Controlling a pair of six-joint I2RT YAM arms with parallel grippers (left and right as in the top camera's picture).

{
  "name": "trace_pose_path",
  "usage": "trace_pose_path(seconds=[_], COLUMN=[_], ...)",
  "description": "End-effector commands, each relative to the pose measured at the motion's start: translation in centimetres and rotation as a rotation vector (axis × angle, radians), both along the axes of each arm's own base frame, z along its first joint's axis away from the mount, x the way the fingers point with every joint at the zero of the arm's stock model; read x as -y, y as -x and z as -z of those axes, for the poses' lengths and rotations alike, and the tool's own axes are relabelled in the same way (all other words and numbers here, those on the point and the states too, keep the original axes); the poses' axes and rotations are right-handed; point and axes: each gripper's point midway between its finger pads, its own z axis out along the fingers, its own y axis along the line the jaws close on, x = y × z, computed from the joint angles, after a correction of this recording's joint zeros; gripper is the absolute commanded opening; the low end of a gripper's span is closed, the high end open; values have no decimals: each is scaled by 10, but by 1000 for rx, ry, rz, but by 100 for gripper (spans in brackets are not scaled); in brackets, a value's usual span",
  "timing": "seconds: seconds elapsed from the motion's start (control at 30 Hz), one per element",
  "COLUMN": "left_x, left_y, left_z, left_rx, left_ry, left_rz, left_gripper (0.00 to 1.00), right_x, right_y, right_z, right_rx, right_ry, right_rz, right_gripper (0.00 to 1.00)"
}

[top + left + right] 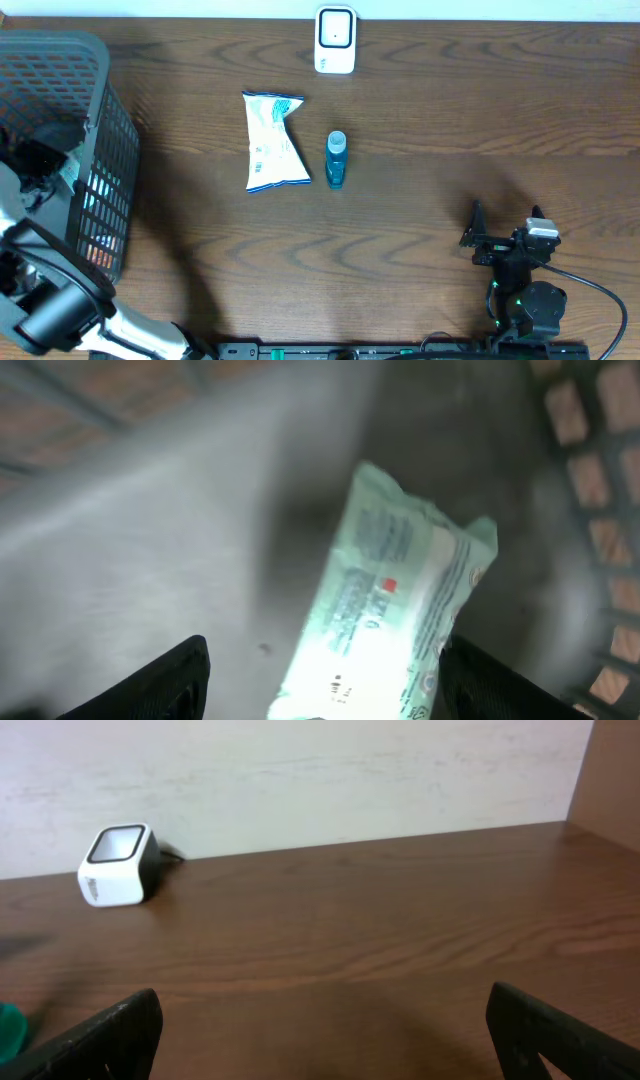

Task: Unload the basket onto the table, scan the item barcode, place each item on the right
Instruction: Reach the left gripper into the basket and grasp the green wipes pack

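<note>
I will lower my left gripper and move it toward the right in the wrist view, onto the packet's printed middle (pixel 70 168) (pixel 368 622), because the packet is below and on that side.
A pale green and white packet (pixel 400 590) lies on the grey floor of the basket (pixel 120 560) in the left wrist view. My left gripper (pixel 325 660) is open over it: the right finger is at the packet's edge, and the left finger (pixel 170 680) stands well apart from it. From overhead the left arm (pixel 40 160) reaches down into the dark mesh basket (pixel 105 150). The white scanner (pixel 335 40) (pixel 118 865) stands at the table's far edge. My right gripper (pixel 505 228) (pixel 325 1020) is wide open, with nothing in it, low at the near right.
A white and blue packet (pixel 273 140) and a small blue bottle (pixel 336 160) lie side by side mid-table. The bottle's edge (pixel 8 1030) shows at the far left of the right wrist view. Mesh basket walls (pixel 590 510) close in around the left gripper.
</note>
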Motion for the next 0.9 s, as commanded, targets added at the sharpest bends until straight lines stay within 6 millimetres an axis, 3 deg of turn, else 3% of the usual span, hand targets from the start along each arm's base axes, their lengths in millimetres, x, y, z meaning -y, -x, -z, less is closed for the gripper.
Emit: trace_pose_path(seconds=[0.0,0.37,0.43,0.53,0.63,0.77,0.87], left_x=[16,25,26,26,26,24,20], left_y=[-13,-13,-12,-11,-12,-14,-18], left_z=[14,57,64,67,65,56,35], left_rx=[41,-8,-22,-28,-23,-5,34], left_ry=[91,166,177,182,178,173,146], left_rz=[80,150,149,150,150,120,94], left_gripper=[73,76,67,27,9,7,7], right_x=[-3,-3,-3,-3,-3,-3,-3], right_y=[0,0,0,0,0,0,0], right_z=[2,2,2,2,2,2,2], right_rx=[-6,-6,-6,-6,-6,-6,-6], right_ry=[11,11,11,11,11,11,11], right_rz=[-14,-14,-14,-14,-14,-14,-14], right_gripper=[99,99,99,99,99,99,99])
